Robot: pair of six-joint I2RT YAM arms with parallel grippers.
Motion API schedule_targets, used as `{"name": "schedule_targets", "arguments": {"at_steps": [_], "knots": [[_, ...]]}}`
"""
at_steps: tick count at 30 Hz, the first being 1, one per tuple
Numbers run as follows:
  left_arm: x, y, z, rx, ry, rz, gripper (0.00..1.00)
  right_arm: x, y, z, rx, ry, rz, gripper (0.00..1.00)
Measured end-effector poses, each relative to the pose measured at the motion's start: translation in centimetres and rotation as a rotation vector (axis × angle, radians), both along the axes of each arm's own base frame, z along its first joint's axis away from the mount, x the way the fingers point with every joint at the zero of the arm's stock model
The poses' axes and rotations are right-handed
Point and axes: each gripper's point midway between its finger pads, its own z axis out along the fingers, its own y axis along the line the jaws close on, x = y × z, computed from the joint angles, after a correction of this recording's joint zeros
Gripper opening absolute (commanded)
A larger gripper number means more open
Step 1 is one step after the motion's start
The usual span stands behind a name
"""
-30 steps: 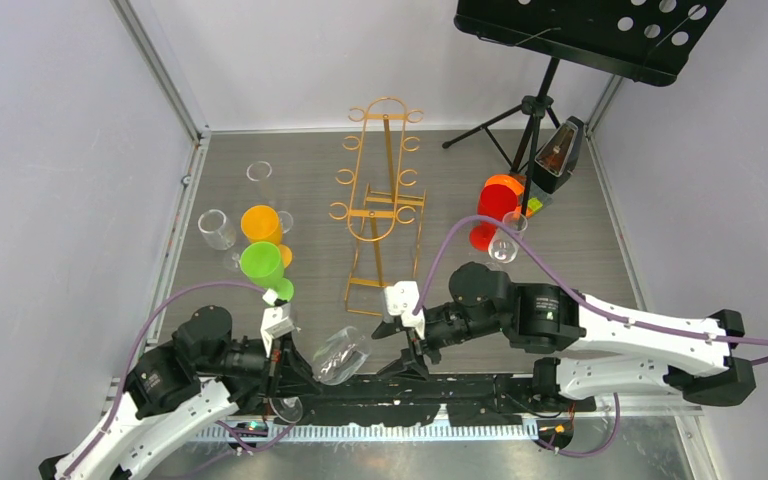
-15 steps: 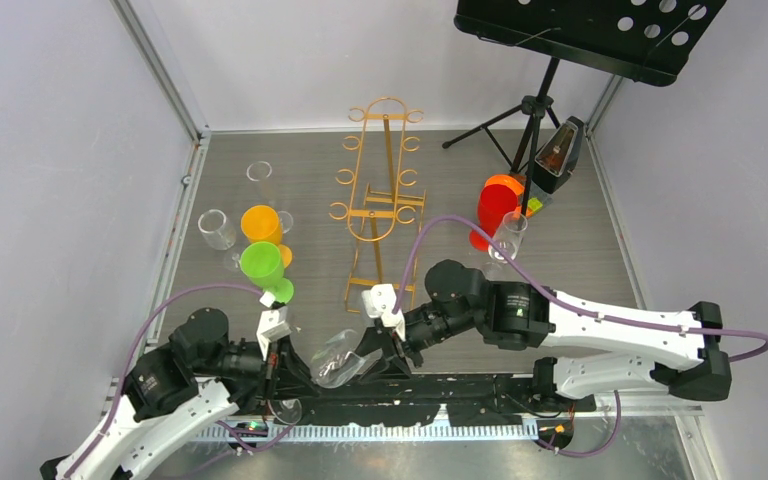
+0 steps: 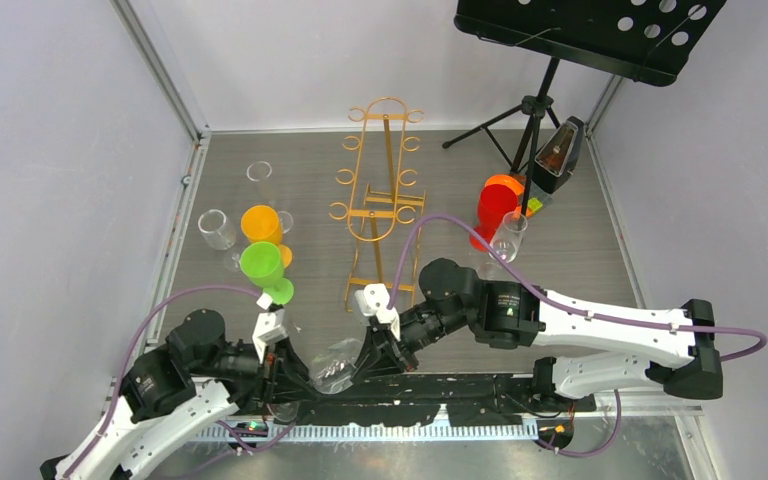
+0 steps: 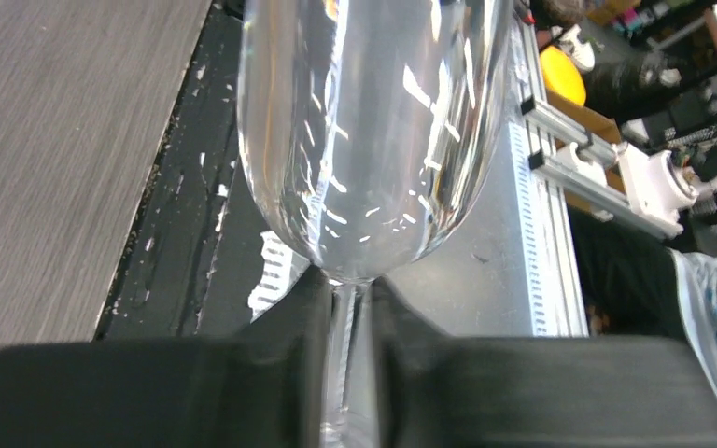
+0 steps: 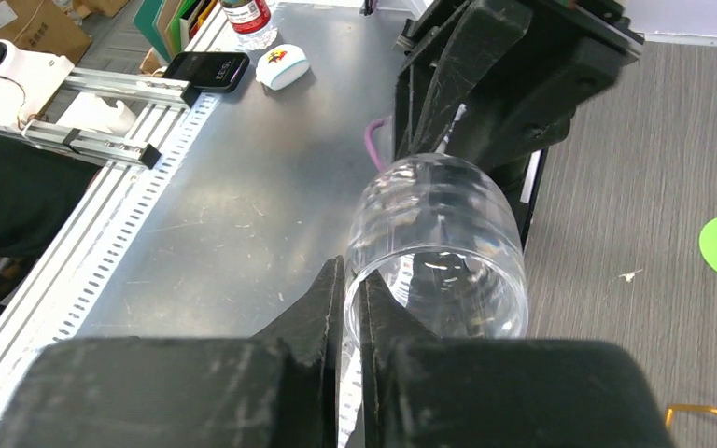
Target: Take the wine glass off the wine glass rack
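Note:
The tabletop near the red cups is below my right gripper, to its right in the top view, so my right gripper needs to move toward the cups and down to release next.
A clear wine glass (image 3: 335,360) lies tilted over the table's near edge, between my two grippers and off the gold wire wine glass rack (image 3: 380,190), which stands at mid table with bare hooks. My left gripper (image 3: 293,372) is shut on the stem; in the left wrist view the stem (image 4: 341,355) sits between the black fingers under the bowl (image 4: 373,140). My right gripper (image 3: 365,358) is shut on the bowl's rim. In the right wrist view one finger is inside the wine glass (image 5: 448,243) and one outside, around the glass's rim (image 5: 353,280).
Green (image 3: 262,265) and orange (image 3: 260,222) plastic glasses and two clear glasses (image 3: 217,228) stand left of the rack. Red cups (image 3: 495,205), a clear glass (image 3: 505,240), a metronome (image 3: 560,150) and a black music stand (image 3: 540,110) are at the right back.
My right gripper has moved left to the glass and shut on its rim. The glass has shifted slightly left and lower. The left arm has hardly moved.

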Motion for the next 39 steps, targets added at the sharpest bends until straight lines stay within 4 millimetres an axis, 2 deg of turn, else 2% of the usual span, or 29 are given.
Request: {"name": "schedule_targets", "arguments": {"at_steps": [3, 6, 11, 14, 20, 26, 39], "knots": [[0.6, -0.1, 0.1, 0.001, -0.007, 0.036, 0.62, -0.1, 0.0, 0.1, 0.003, 0.006, 0.001, 0.06], [0.9, -0.1, 0.1, 0.007, 0.0, 0.063, 0.77, 0.0, 0.0, 0.0, -0.003, 0.012, -0.004, 0.06], [1.9, -0.1, 0.0, 0.016, -0.008, 0.123, 0.92, 0.2, -0.3, -0.3, -0.021, 0.013, -0.029, 0.06], [2.8, 0.2, 0.4, 0.015, -0.031, 0.188, 0.98, 0.5, -1.2, -0.5, -0.049, 0.011, -0.062, 0.06], [5.3, 1.5, 2.1, -0.016, -0.105, 0.368, 1.0, 1.2, -4.5, 0.0, -0.087, 0.005, -0.16, 0.06], [7.3, 2.5, 2.4, -0.02, -0.144, 0.499, 1.0, 2.7, -8.4, -0.5, -0.175, 0.015, -0.325, 0.06], [8.3, 3.3, 2.7, -0.032, -0.175, 0.577, 1.0, 7.4, -16.4, -3.1, -0.544, 0.08, -0.819, 0.06]]}}
